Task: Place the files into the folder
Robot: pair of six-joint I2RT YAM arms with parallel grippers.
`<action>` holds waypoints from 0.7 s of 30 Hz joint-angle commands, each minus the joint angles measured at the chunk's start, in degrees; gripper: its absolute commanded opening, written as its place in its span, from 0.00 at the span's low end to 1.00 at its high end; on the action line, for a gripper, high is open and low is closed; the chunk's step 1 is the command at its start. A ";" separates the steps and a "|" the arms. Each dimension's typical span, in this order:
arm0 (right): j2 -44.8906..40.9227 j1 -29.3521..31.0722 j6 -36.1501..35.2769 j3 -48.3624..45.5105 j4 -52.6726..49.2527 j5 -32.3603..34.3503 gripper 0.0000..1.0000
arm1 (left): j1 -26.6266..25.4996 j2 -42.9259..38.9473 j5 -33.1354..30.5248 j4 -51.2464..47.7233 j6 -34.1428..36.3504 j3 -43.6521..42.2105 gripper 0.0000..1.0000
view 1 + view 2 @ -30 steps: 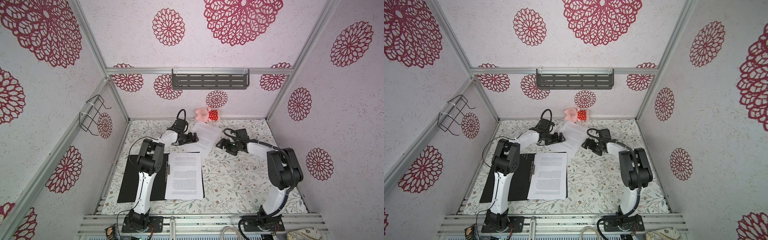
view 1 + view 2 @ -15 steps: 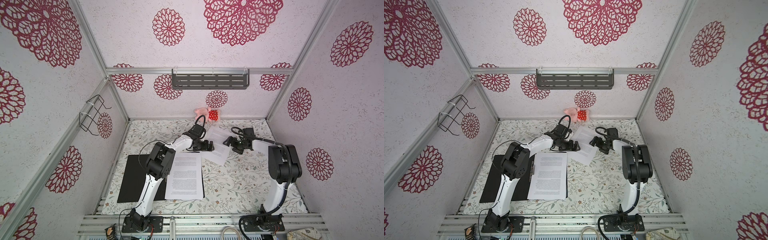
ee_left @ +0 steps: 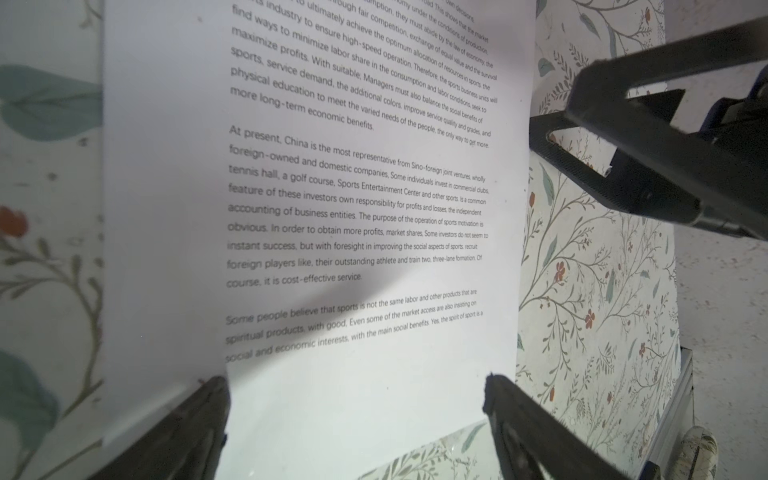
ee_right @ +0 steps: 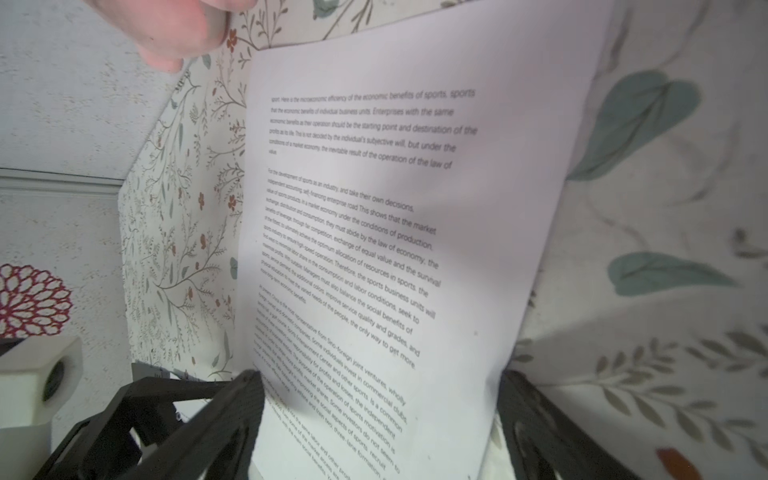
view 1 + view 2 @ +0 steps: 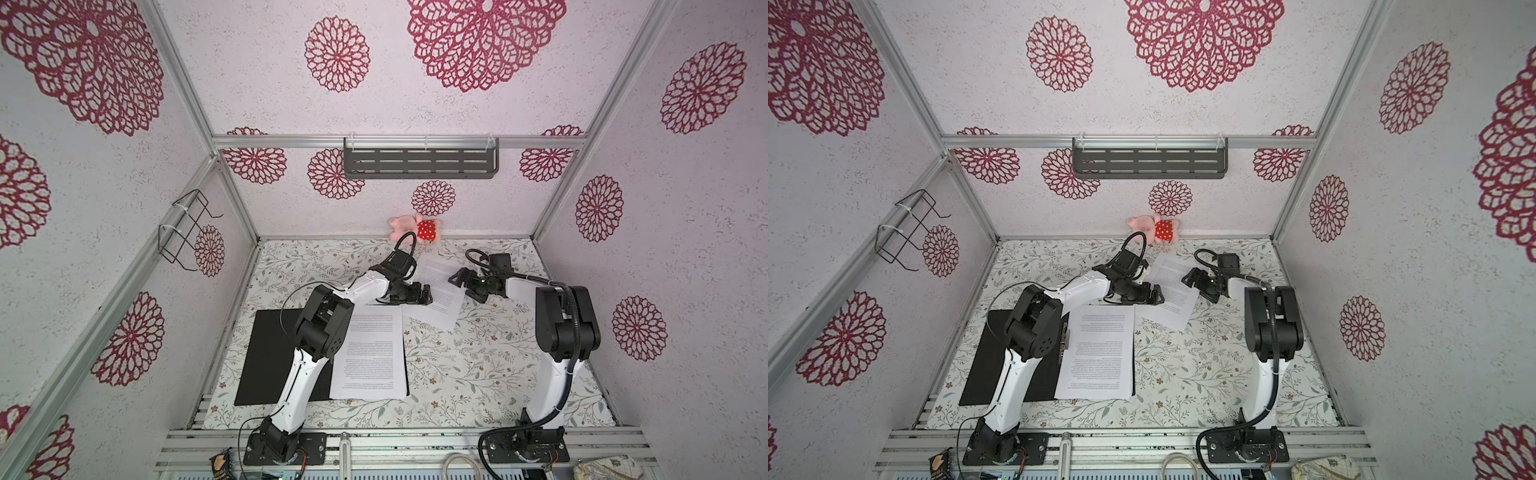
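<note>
I will move my right gripper a little back along the loose sheet's edge opposite my left gripper next and close it, because its open fingers are already on both sides of that edge.
The folder (image 5: 266,357) (image 5: 984,361) lies open, black inside up, at the front left of the table. A stack of files (image 5: 370,357) (image 5: 1096,353) rests on its right half. One loose printed sheet (image 5: 440,291) (image 5: 1177,291) (image 3: 332,208) (image 4: 374,208) lies askew at the back middle. My left gripper (image 5: 426,295) (image 5: 1158,297) (image 3: 357,378) is open at the sheet's left edge. My right gripper (image 5: 457,280) (image 5: 1190,276) (image 4: 378,374) is open over its right edge. In both wrist views the sheet spreads between wide jaws, with no grip on it.
A pink plush toy (image 5: 415,228) (image 4: 174,29) in a red dress sits against the back wall just behind the sheet. A grey shelf (image 5: 419,163) hangs on the back wall and a wire rack (image 5: 187,228) on the left wall. A floral cloth (image 5: 478,365) covers the table.
My left gripper has swung right, from beyond the folder to the loose sheet's left edge. The sheet has slid right and a little forward. The right gripper has drawn back to the right.
</note>
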 commanded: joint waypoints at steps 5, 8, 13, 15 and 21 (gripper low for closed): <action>-2.94 0.96 7.25 -10.13 6.16 -8.86 0.91 | -1.02 6.42 0.86 -5.04 0.29 0.21 0.99; -5.20 0.94 8.15 -12.01 7.98 -9.61 0.91 | -0.91 6.78 0.87 -5.18 0.31 0.12 0.99; -7.00 0.71 6.84 -11.83 6.31 -6.84 0.85 | -0.46 6.42 1.43 -4.93 -0.45 -0.87 0.99; -7.13 0.61 6.91 -11.68 5.96 -5.40 0.79 | -0.23 5.75 2.00 -4.45 -1.00 -1.40 0.99; -5.52 0.51 8.43 -11.41 7.76 -4.06 0.50 | 0.86 4.12 4.41 -2.23 -2.56 -1.81 0.99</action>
